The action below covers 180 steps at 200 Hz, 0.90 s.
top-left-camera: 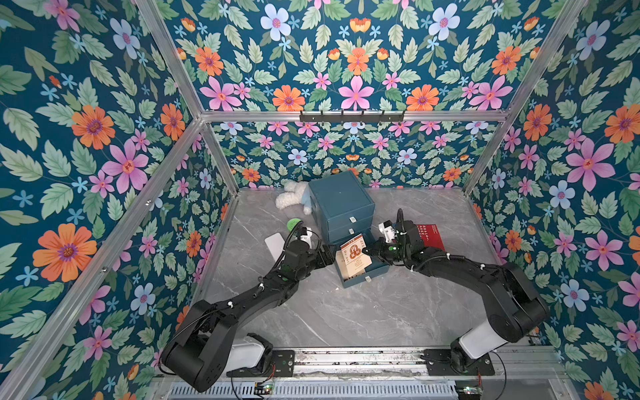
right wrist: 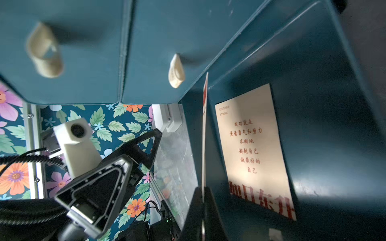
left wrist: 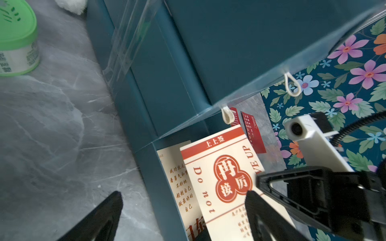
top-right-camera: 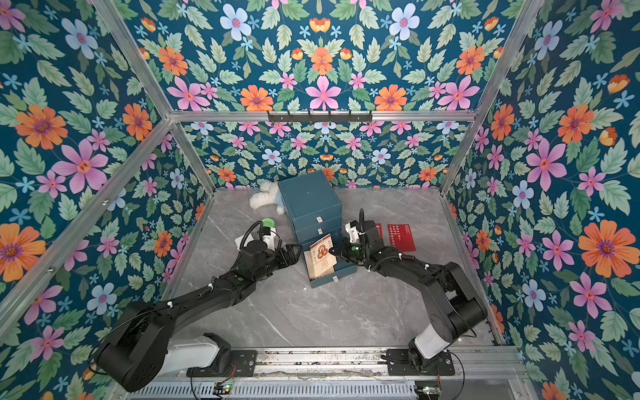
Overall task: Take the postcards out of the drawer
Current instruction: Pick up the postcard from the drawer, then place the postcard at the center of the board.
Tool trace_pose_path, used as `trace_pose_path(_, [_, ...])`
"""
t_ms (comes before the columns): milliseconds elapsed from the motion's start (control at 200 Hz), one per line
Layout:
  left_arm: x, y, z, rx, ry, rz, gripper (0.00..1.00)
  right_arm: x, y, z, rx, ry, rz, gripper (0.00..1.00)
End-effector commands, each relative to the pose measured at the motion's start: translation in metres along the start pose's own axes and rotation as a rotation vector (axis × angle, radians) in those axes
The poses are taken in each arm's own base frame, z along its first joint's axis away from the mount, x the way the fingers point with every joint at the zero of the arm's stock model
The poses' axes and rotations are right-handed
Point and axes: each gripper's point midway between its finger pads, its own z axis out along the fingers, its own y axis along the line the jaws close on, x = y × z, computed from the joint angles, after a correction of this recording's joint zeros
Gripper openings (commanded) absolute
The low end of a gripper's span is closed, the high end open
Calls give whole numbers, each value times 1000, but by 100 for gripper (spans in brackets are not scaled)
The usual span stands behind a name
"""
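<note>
The tabletop in front of the red postcards is bare. My right gripper should move back off the drawer, lower the card there and let it go.
The teal cabinet's bottom drawer (top-left-camera: pixel 360 282) stands pulled open. My right gripper (top-left-camera: pixel 372 251) is shut on the edge of a cream postcard with red-orange print (top-left-camera: pixel 353 254), which stands tilted up above the drawer; the right wrist view shows it edge-on (right wrist: pixel 204 135) between the shut jaws (right wrist: pixel 203 192). A second cream postcard (right wrist: pixel 250 146) lies flat on the drawer floor. My left gripper (left wrist: pixel 183 200) is open, straddling the drawer's left wall, one finger (left wrist: pixel 261 208) in front of the held card. Two red postcards (top-right-camera: pixel 401 237) lie on the table right of the cabinet.
The teal cabinet (top-left-camera: pixel 341 201) has two shut upper drawers with cream loop pulls. A green-lidded tub (top-left-camera: pixel 294 223) and a white block (top-left-camera: pixel 274 244) sit left of it, behind my left arm. A white plush toy (top-left-camera: pixel 292 197) lies at the back.
</note>
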Motion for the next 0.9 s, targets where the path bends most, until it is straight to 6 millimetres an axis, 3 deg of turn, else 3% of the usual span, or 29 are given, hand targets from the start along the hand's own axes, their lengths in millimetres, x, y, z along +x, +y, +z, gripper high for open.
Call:
trace_pose_path(0, [-4, 1, 1, -15, -10, 14, 95, 7, -11, -15, 55, 6, 13, 0])
trace_pose_path(405, [-10, -7, 8, 1, -9, -14, 95, -10, -37, -96, 170, -156, 21, 0])
trace_pose_path(620, [-11, -10, 13, 13, -1, -32, 95, -12, -64, -139, 302, -252, 21, 0])
trace_pose_path(770, [-12, -12, 17, 18, 1, -38, 95, -5, -85, -152, 325, -293, 69, 0])
trace_pose_path(895, [-12, -14, 20, 26, 5, -41, 94, 7, -97, -145, 301, -279, 100, 0])
